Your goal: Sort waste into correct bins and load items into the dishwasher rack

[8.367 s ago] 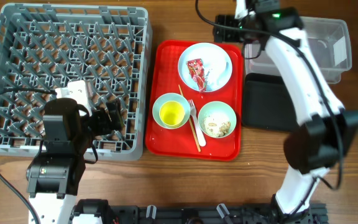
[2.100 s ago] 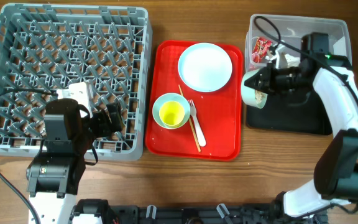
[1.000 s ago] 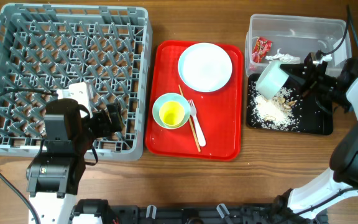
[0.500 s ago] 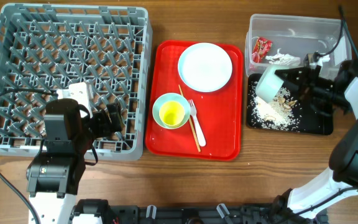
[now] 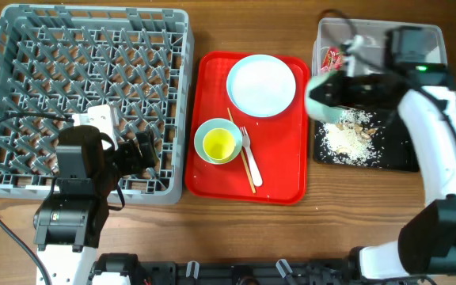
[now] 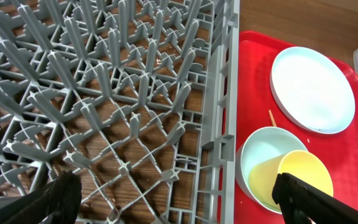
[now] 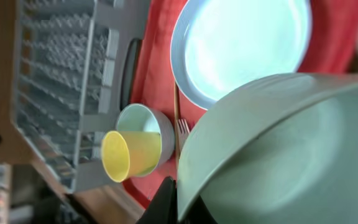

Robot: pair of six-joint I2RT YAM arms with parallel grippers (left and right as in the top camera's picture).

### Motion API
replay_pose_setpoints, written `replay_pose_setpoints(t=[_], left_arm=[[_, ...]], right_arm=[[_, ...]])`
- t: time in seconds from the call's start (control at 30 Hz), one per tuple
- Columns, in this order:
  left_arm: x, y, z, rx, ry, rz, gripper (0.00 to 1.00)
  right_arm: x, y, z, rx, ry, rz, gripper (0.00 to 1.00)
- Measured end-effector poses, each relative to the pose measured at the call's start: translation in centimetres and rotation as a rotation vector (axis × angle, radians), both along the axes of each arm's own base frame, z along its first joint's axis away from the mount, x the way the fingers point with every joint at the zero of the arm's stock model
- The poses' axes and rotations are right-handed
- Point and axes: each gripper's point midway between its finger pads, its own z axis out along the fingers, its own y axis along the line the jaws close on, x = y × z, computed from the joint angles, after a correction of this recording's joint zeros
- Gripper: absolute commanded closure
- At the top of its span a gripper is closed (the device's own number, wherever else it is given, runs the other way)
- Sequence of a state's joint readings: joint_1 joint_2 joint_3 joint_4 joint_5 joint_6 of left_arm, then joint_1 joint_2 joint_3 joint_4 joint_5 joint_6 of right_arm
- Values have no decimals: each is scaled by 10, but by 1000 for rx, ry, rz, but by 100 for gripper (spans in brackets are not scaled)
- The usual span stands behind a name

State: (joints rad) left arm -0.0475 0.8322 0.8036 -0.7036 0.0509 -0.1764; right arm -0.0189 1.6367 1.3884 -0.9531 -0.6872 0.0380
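The right gripper's load, the pale green bowl (image 5: 321, 98), goes to the left in the overhead view next, then down onto the white plate (image 5: 261, 85), as the plate lies empty.
My right gripper (image 5: 343, 89) is shut on the rim of the pale green bowl (image 5: 321, 98), holding it tilted above the gap between the red tray and the bins; in the right wrist view that bowl (image 7: 278, 149) fills the foreground. Rice-like crumbs (image 5: 345, 139) lie in the black tray (image 5: 398, 154). The red wrapper (image 5: 332, 57) lies in the clear tub (image 5: 430, 47). The white plate (image 5: 261, 85), the blue bowl (image 5: 204, 131) with the yellow cup (image 5: 219, 144) in it, the fork (image 5: 248, 152) and chopsticks (image 5: 239, 147) sit on the red tray. My left gripper (image 5: 137, 152) hangs open over the grey rack (image 5: 85, 87).
The red serving tray (image 5: 283, 178) lies between the rack and the bins. From the left wrist, the rack's right wall (image 6: 229, 93) runs beside the plate (image 6: 312, 89) and the cup (image 6: 304, 180). Cables trail over the rack's near left corner.
My right arm has swung the green bowl up and to the left, from over the black tray toward the red tray's right edge. The left arm has not moved.
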Motion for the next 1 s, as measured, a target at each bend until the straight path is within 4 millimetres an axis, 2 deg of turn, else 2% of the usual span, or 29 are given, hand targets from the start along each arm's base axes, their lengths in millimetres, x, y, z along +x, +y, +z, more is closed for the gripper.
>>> replay_pose_setpoints(t=[0.07,0.13,0.27,0.33,0.37,0.4,0.57,0.7,0.73,0.83,0.87,1.0], left_arm=[[0,0,0,0,0,0,0],[0,0,0,0,0,0,0],[0,0,0,0,0,0,0],[0,0,0,0,0,0,0],[0,0,0,0,0,0,0],[0,0,0,0,0,0,0],[0,0,0,0,0,0,0],[0,0,0,0,0,0,0],[0,0,0,0,0,0,0],[0,0,0,0,0,0,0],[0,0,0,0,0,0,0],[0,0,0,0,0,0,0]], right_arm=[[10,18,-7,-117,-57,12,96],[21,46,-7,-232,-162,44,96],[42,94,12,-333,-392,80,96],[44,111,16,-350,-453,104,96],[45,117,13,-354,-461,112,96],[47,125,0,-368,-447,129,96],[51,127,-75,-436,-298,171,96],[49,128,-110,-449,-221,184,96],[47,128,-115,-449,-205,190,95],[40,132,-125,-427,-161,206,79],[38,134,-125,-412,-154,214,72],[33,139,-125,-374,-129,221,59]])
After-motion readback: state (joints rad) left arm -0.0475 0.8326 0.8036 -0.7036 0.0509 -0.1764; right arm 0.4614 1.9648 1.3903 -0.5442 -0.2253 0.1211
